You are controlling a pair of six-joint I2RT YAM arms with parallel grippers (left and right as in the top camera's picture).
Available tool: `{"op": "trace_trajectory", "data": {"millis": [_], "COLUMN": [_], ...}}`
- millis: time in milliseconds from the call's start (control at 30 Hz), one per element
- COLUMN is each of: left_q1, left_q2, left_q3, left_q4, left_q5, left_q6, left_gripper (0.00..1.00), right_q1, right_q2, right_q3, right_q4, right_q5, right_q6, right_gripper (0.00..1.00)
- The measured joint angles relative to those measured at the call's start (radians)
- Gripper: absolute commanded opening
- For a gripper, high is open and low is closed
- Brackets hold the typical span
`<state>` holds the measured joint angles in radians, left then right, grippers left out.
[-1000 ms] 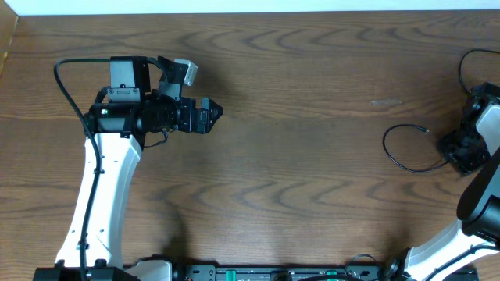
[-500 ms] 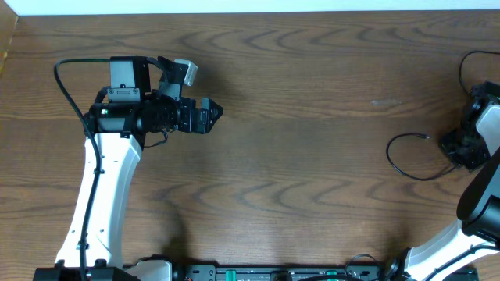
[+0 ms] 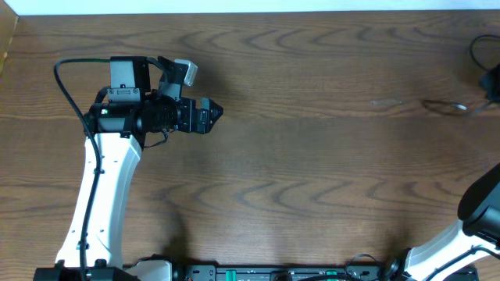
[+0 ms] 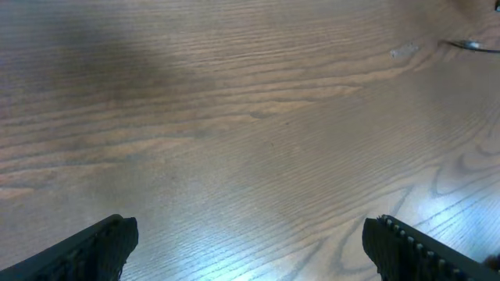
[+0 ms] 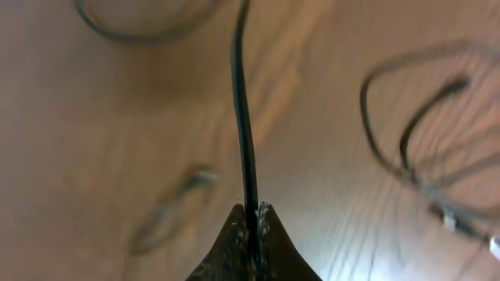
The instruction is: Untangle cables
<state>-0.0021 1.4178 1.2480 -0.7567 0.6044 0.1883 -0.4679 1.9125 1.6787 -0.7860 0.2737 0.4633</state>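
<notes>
The thin black cable (image 3: 444, 105) is still held above the table, so my right gripper will first go to the right in the overhead view and down toward the wood to release it.
My right gripper (image 5: 251, 212) is shut on the thin black cable (image 5: 241, 94), which runs straight up from the fingertips. In the overhead view that gripper (image 3: 492, 84) is at the far right edge, mostly cut off, and a blurred thin cable (image 3: 444, 105) trails left of it. More blurred black cable loops (image 5: 414, 133) lie on the wood to the right in the right wrist view. My left gripper (image 3: 216, 112) is open and empty over bare wood at the left, its fingers (image 4: 250, 242) spread wide. A cable end (image 4: 471, 45) shows far off in the left wrist view.
The wooden table (image 3: 312, 172) fills all views. A thicker black robot cable (image 3: 475, 48) loops at the far right corner. The table's back edge (image 3: 250, 13) runs along the top.
My right gripper has moved toward the back right edge, pulling the black cable with it; the loop that lay on the table is gone from there. The left arm has not moved.
</notes>
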Motion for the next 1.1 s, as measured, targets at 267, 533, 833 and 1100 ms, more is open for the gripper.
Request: {"op": "trace_trajectory", "data": {"millis": [267,533,833,1100], "left_q1": [0.000,0.000,0.000,0.000], "left_q2": [0.000,0.000,0.000,0.000], "left_q3": [0.000,0.000,0.000,0.000], "left_q4": [0.001,0.001,0.005,0.005], "left_q5": [0.000,0.000,0.000,0.000], "left_q6": [0.000,0.000,-0.001,-0.001], "left_gripper": [0.98,0.98,0.98,0.98], "right_q1": [-0.118,-0.193,-0.179,-0.195], "right_q2": [0.034,0.259,0.454,0.497], "right_q3": [0.183,0.297,0.371,0.391], "right_q4": [0.024,0.013,-0.010,-0.014], "right_q5": [-0.003,0.012,0.007,0.016], "right_q6": [-0.118,-0.165,-0.171,-0.168], "right_gripper": [0.01,0.01,0.01,0.01]}}
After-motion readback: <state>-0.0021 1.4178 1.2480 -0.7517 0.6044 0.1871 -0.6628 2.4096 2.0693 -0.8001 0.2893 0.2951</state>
